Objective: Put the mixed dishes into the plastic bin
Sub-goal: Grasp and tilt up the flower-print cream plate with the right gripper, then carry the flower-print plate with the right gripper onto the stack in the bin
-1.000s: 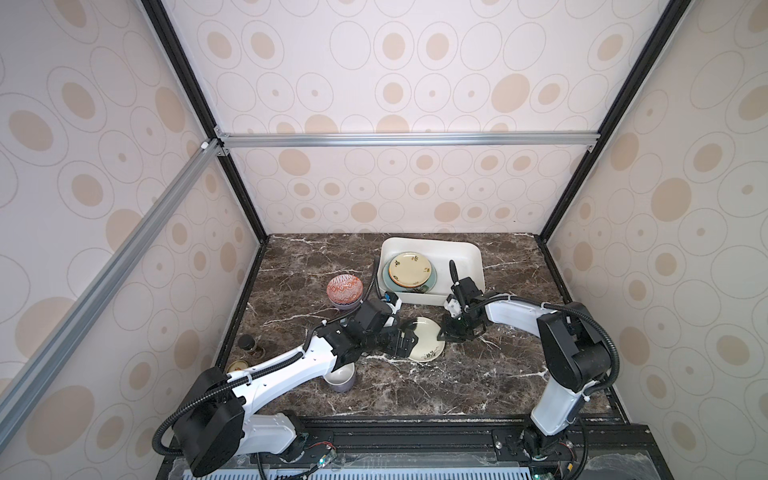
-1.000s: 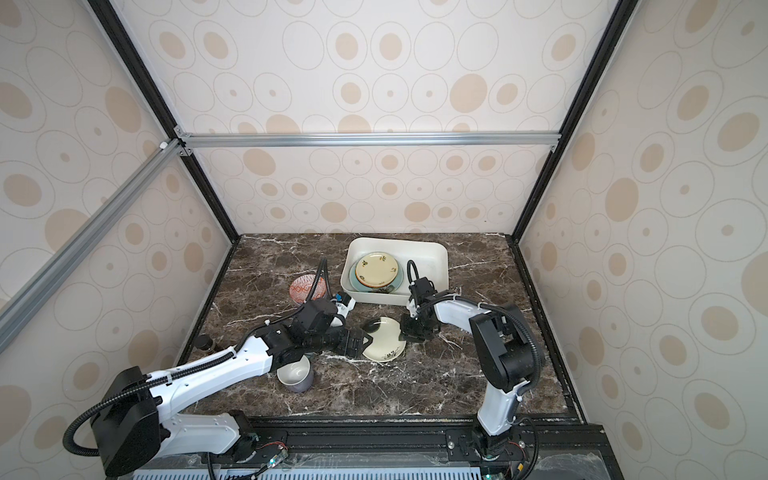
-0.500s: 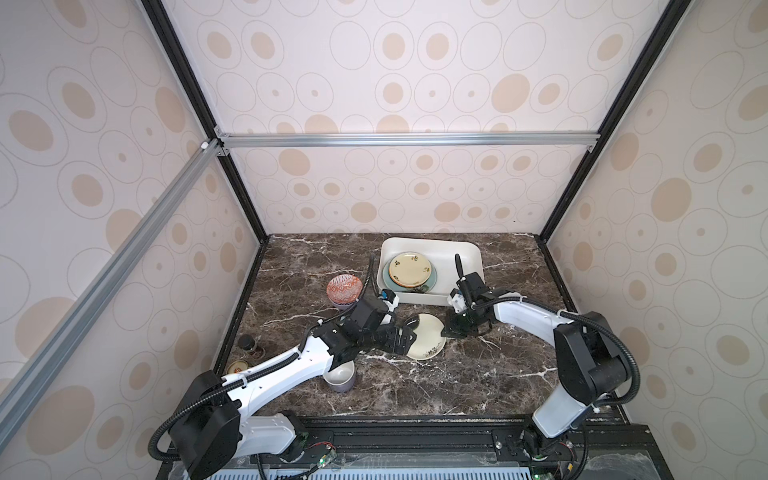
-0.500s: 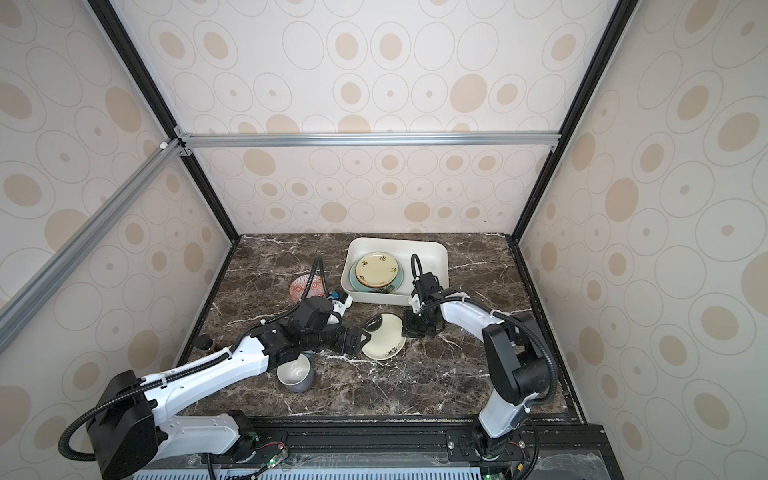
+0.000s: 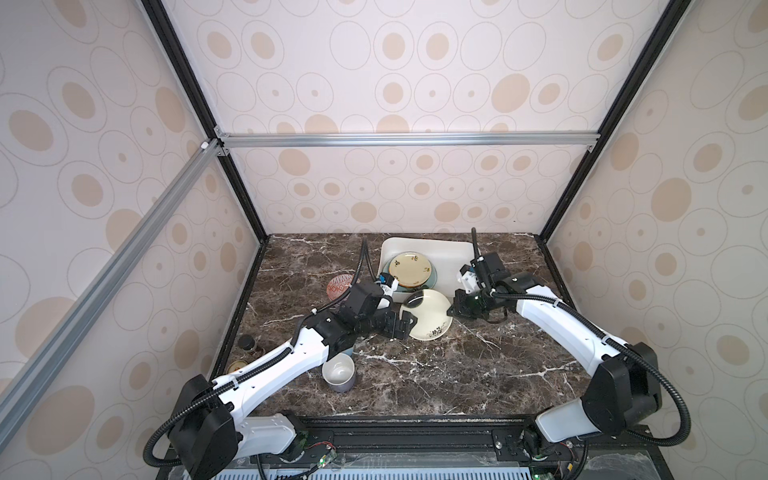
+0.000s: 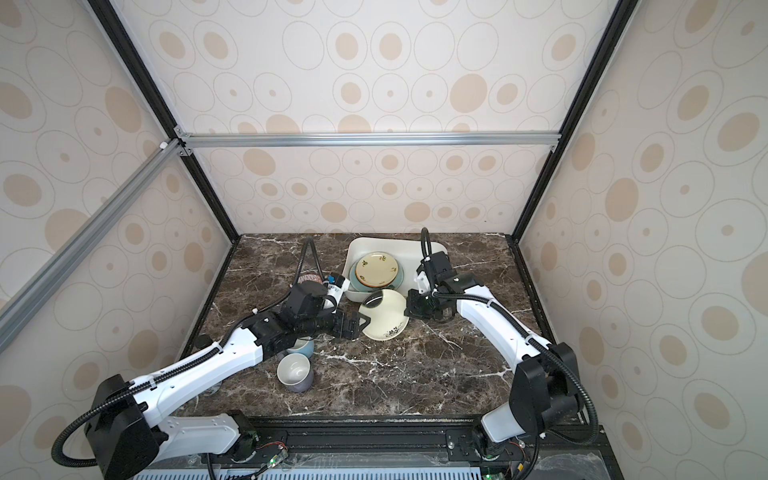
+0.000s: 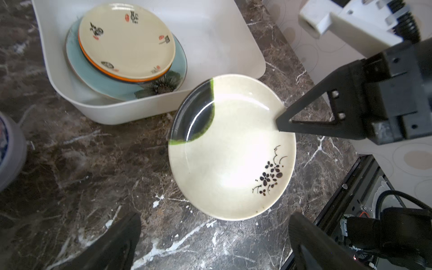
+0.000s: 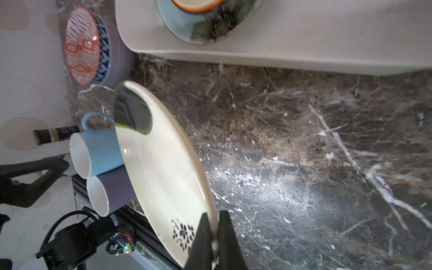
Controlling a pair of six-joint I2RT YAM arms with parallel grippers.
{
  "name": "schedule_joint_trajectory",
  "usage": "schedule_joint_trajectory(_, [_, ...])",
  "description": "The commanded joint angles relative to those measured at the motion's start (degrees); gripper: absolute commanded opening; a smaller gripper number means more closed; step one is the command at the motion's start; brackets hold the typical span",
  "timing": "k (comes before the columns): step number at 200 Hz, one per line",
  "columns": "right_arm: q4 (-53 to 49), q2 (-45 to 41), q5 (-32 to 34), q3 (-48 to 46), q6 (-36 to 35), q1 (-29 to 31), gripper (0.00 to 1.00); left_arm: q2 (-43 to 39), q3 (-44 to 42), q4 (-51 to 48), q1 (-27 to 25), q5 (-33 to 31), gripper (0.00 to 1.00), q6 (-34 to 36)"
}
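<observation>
The right gripper carries the black-and-cream plate outward next, lowers it onto the cream orange-rimmed plate (image 5: pixel 410 269) (image 8: pixel 198 3) and releases, since it hangs short of the bin.
My right gripper (image 8: pixel 212 217) is shut on the rim of the black-and-cream plate (image 5: pixel 428 313) (image 8: pixel 161 163), which hangs tilted just in front of the plastic bin (image 5: pixel 449 249). In the bin a teal plate (image 7: pixel 93 72) lies under a cream orange-rimmed plate (image 7: pixel 126 39). My left gripper (image 5: pixel 405 326) (image 7: pixel 215 217) is open, its fingers on either side of the tilted plate's near-left edge without touching it. An orange-patterned bowl (image 5: pixel 338 286) sits left of the bin. A lavender-grey mug (image 5: pixel 338 376) and a light-blue mug (image 6: pixel 303 347) stand beside the left arm.
A small dark jar (image 5: pixel 246 344) stands at the table's left edge near the front. The enclosure walls close in the marble table on three sides. The black front rail (image 5: pixel 415 432) runs along the near edge.
The right gripper has finished closing on the plate's rim and raised that side. The plate has tilted and shifted back toward the bin. The left gripper stays open.
</observation>
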Motion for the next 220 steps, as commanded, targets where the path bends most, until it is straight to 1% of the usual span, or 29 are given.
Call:
schedule_joint_trajectory(1, [-2.5,3.9,-0.1,6.0,-1.4,-1.2,0.0,1.4,4.9,-2.1,1.6,0.6,0.99,3.1])
schedule_joint_trajectory(33, [-4.8,12.2,-0.8,16.8,-3.1,-3.2,0.0,4.6,9.6,-3.5,3.6,1.5,0.99,5.0])
schedule_joint_trajectory(76, [-7.4,27.6,-2.2,33.7,-4.1,-6.0,0.0,9.4,13.9,-4.7,8.0,3.7,0.99,6.6])
schedule_joint_trajectory(119, [-6.7,42.0,-3.2,47.8,-3.3,-6.0,0.0,11.8,16.5,-6.2,12.4,4.4,0.99,7.2])
schedule_joint_trajectory(157, [-9.9,53.5,-3.9,62.6,-2.4,-6.0,0.0,12.8,17.0,-6.6,15.5,5.2,0.99,7.2])
schedule_joint_trajectory(182, [-10.1,57.7,-4.3,66.8,-1.7,-6.0,0.0,13.5,17.5,-6.5,16.7,5.7,0.99,7.3])
schedule_joint_trajectory(220, [-9.6,58.9,-3.9,66.8,-1.7,-6.0,0.0,14.9,18.2,-6.1,18.1,6.8,0.99,7.2])
